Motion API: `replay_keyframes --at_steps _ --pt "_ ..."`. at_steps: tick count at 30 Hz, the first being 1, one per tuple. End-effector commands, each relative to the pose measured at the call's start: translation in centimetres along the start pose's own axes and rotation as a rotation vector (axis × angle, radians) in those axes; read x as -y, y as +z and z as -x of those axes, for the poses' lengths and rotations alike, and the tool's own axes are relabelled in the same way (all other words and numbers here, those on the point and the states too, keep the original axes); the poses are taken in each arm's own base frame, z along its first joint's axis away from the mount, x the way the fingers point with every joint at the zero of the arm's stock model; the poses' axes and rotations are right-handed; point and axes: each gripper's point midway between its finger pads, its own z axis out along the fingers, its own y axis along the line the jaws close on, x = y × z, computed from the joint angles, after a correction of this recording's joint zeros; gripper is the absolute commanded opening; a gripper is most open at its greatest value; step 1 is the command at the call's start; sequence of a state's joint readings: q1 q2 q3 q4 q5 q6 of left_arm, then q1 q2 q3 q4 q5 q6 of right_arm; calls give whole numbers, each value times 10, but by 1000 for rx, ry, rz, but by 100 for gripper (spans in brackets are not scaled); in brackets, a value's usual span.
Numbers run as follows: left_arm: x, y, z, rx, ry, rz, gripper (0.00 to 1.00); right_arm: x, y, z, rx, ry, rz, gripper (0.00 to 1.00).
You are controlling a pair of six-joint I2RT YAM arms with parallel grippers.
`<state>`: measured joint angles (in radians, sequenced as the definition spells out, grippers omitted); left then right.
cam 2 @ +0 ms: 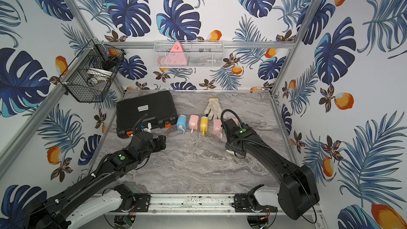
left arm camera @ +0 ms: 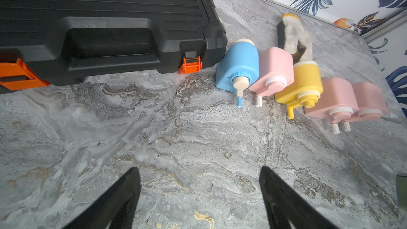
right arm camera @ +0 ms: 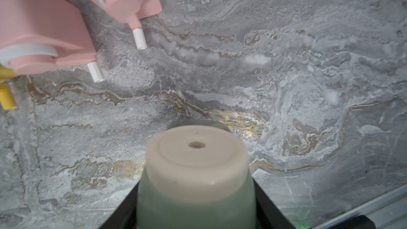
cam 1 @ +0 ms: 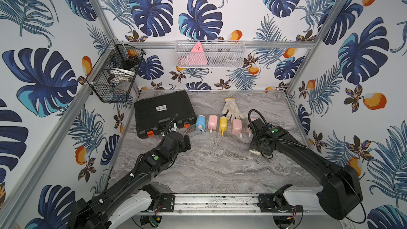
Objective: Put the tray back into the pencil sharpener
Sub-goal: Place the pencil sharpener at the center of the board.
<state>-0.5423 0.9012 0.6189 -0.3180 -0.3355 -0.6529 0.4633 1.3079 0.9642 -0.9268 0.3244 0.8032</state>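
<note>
The robot's right gripper will move outward and down to release the green sharpener point(right arm camera: 196, 161) on the bare marble beside the last pink one, because that spot is empty.
My right gripper point(right arm camera: 196, 187) is shut on a pale green pencil sharpener point(right arm camera: 196, 161) whose beige end face has a small round hole. It holds it just above the table, near the right end of a row of sharpeners; in a top view only the sharpener's beige end point(cam 1: 254, 152) shows under the right gripper point(cam 1: 257, 150). The tray is hidden or out of view. My left gripper point(left arm camera: 199, 172) stands open over bare marble with nothing between its fingers. In a top view the left gripper point(cam 1: 187, 143) is in front of the black case.
A row of sharpeners lies at mid-table: blue point(cam 1: 200, 123), pink point(cam 1: 212, 121), yellow point(cam 1: 222, 123) and two more pink point(left arm camera: 332, 98). A black tool case point(cam 1: 163, 112) sits at the back left, with a work glove point(cam 1: 231, 107) behind the row. A black wire basket point(cam 1: 114, 76) and a white basket point(cam 1: 210, 53) hang on the walls.
</note>
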Motion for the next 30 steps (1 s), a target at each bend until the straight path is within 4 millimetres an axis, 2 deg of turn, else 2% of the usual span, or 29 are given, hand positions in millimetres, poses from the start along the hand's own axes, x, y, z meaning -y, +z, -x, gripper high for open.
replay_keyframes --at_steps 1,5,10,14,19,24,30 --pt "1 -2 6 20 6 -10 88 7 8 16 9 -17 -1 39" --pt "2 -4 8 19 2 -23 88 8 19 35 17 -6 -17 39" --pt "5 -4 9 16 -4 -43 88 -6 34 58 34 -45 30 41" --pt "5 -8 10 14 3 -47 88 3 44 78 50 -53 45 41" --pt "6 -9 12 18 7 -55 88 9 47 103 80 -101 92 41" --pt "11 -7 10 5 -5 -71 87 3 59 124 36 -162 99 42" --pt "12 -6 9 -11 -6 -75 87 7 76 141 -7 -149 96 42"
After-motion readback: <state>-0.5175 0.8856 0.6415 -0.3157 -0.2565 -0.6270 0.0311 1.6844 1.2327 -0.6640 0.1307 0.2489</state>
